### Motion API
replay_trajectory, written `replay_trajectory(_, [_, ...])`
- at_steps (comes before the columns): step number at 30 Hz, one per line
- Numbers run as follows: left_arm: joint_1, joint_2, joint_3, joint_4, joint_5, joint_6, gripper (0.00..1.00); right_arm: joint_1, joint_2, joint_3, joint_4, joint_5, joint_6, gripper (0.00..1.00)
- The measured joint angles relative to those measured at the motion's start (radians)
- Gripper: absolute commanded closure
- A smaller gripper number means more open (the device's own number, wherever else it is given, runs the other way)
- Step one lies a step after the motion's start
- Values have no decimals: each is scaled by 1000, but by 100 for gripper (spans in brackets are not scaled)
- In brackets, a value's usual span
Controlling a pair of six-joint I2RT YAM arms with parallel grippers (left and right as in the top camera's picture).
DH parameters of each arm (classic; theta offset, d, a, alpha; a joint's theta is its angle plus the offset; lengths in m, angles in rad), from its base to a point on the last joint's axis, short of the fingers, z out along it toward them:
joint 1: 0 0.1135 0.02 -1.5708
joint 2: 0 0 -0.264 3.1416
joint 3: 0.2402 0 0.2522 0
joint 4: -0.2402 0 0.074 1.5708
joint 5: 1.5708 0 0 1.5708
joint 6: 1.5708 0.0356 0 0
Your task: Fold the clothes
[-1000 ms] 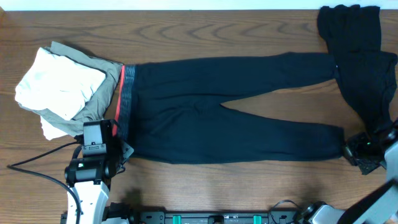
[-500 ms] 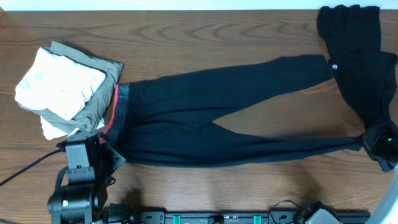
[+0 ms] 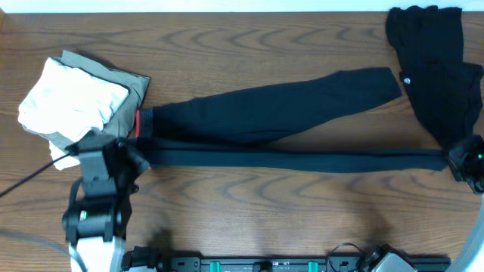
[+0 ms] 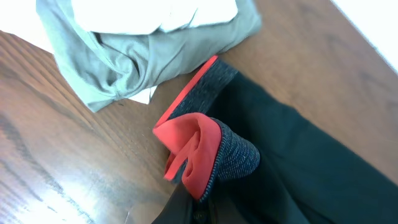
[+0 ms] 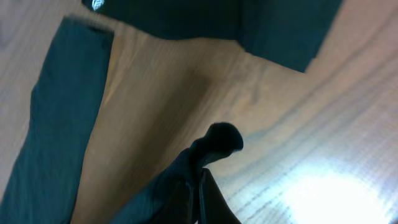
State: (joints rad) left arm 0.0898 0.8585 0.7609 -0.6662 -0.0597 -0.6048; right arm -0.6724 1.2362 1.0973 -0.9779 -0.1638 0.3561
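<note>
Next, my right gripper moves outward and down and brings the held cuff onto that leg's ankle end, since the far leg rests flat on the tabletop.
The long dark leggings lie across the table. The far leg rests flat, and the near leg is pulled into a taut narrow band between both grippers. My left gripper is shut on the waistband end. In the left wrist view the coral-red and grey waistband bunches up just above my left gripper. My right gripper is shut on the ankle cuff. That cuff pokes out above my right gripper. Other black clothes lie heaped at the back right.
A white cloth sits on a grey-olive garment at the left, close to the waistband. A black cable trails left from the left arm. A dark rail runs along the front edge.
Both grippers moved toward the back with the near leg, stretching it taut and straight. The leggings went from spread wide to a narrow shape, the near half drawn up beside the far leg.
</note>
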Motion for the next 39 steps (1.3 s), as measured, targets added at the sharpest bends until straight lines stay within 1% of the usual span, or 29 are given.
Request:
replay_trajectory(5, [0, 164, 0, 117, 1, 4, 94, 80, 110, 60, 28, 8, 0, 99])
replay_trajectory(10, [0, 241, 1, 270, 34, 34, 94, 145, 217, 160, 38, 34, 0, 99])
replay_trajectory(12, [0, 260, 1, 306, 42, 41, 94, 169, 270, 208, 45, 44, 0, 99])
replay_trajectory(16, [0, 296, 1, 328, 55, 52, 94, 204, 358, 265, 78, 53, 0, 99])
replay_trajectory(22, [0, 343, 1, 357, 61, 56, 94, 254, 465, 286, 192, 64, 1, 99])
replay_trajectory(31, [0, 367, 1, 450, 61, 56, 94, 308, 542, 290, 350, 69, 31, 99])
replay_trajectory(39, [0, 476, 1, 534, 63, 51, 94, 346, 590, 311, 449, 81, 58, 99])
